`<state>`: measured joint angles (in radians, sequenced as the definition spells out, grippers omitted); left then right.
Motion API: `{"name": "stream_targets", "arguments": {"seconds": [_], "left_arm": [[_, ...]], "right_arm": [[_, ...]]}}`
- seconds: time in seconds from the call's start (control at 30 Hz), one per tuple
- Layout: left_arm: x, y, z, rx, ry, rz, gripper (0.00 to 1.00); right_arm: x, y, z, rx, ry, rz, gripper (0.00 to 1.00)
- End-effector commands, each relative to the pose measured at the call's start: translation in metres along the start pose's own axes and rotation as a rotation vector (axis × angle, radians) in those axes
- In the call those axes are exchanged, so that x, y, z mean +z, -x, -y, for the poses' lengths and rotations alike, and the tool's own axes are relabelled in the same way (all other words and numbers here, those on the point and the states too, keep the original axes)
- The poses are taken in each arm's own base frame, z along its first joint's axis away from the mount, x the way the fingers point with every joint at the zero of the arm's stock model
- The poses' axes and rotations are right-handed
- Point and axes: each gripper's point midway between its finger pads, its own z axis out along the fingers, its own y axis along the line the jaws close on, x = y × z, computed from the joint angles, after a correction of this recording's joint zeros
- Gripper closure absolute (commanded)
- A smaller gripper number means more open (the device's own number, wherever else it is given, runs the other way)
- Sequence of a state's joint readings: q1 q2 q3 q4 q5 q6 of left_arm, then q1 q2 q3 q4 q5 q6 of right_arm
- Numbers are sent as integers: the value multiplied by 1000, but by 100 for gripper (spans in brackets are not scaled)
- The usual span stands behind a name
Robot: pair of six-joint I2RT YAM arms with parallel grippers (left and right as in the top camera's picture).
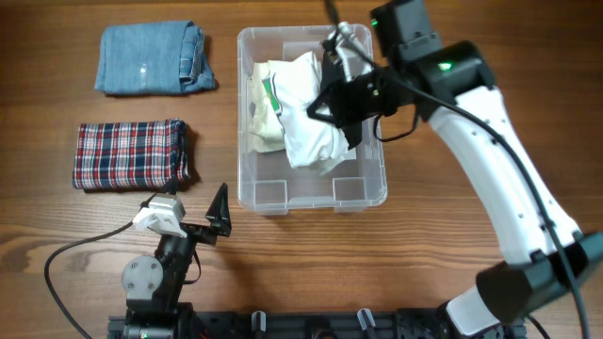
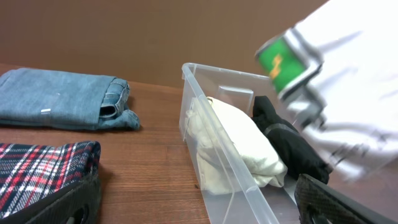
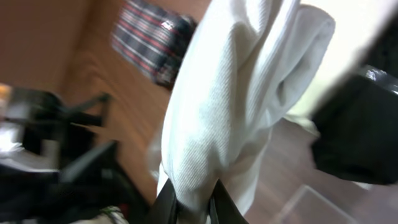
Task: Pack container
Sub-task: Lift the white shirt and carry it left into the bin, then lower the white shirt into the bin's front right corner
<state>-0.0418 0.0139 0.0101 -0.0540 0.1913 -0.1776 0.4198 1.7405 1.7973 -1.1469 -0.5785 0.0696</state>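
Observation:
The right gripper should move down and back into the container's empty near end (image 1: 309,185) to let go of the white garment (image 1: 311,118), since cream and black garments fill the rest of the container.
The clear container (image 1: 266,195) stands mid-table and holds a cream folded garment (image 1: 261,111) and a black garment (image 2: 292,146). It also shows in the left wrist view (image 2: 214,180). My right gripper (image 1: 332,105) hangs over the container, shut on a white garment (image 1: 311,118) that droops into it; the right wrist view shows the fingers (image 3: 191,208) pinching the white cloth (image 3: 230,112). My left gripper (image 1: 215,218) rests open and empty near the front edge, left of the container; its fingers frame the left wrist view (image 2: 199,208).
Folded blue jeans (image 1: 151,58) lie at the back left. A folded red plaid garment (image 1: 130,153) lies in front of them, close to my left gripper. A cable runs along the front left.

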Motion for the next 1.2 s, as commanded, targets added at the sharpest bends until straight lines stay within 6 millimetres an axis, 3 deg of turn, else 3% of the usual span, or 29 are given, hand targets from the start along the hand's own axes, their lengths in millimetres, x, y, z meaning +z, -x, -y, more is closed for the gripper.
{"name": "stream_targets", "arguments": {"seconds": [0.0,0.13,0.57,0.93,0.97,1.1,1.17], "left_arm": [[0,-1,-3,15,14,0,0],[0,-1,-3,14,14,0,0],[0,-1,-3,14,14,0,0],[0,-1,-3,14,13,-1,0],[0,-1,-3,14,14,0,0],[0,-1,-3,15,14,0,0],[0,-1,-3,15,14,0,0]], "right_arm": [[23,-12,35,-148,-110,-94,96],[37,-30,41,-326,-64,-198,96],[29,-65,38,-652,34,-344,96],[25,-77,36,-710,71,-385,95],[25,-77,36,-710,71,-385,93],[28,-68,38,-667,41,-355,46],[30,-62,44,-636,-4,-340,42]]}}
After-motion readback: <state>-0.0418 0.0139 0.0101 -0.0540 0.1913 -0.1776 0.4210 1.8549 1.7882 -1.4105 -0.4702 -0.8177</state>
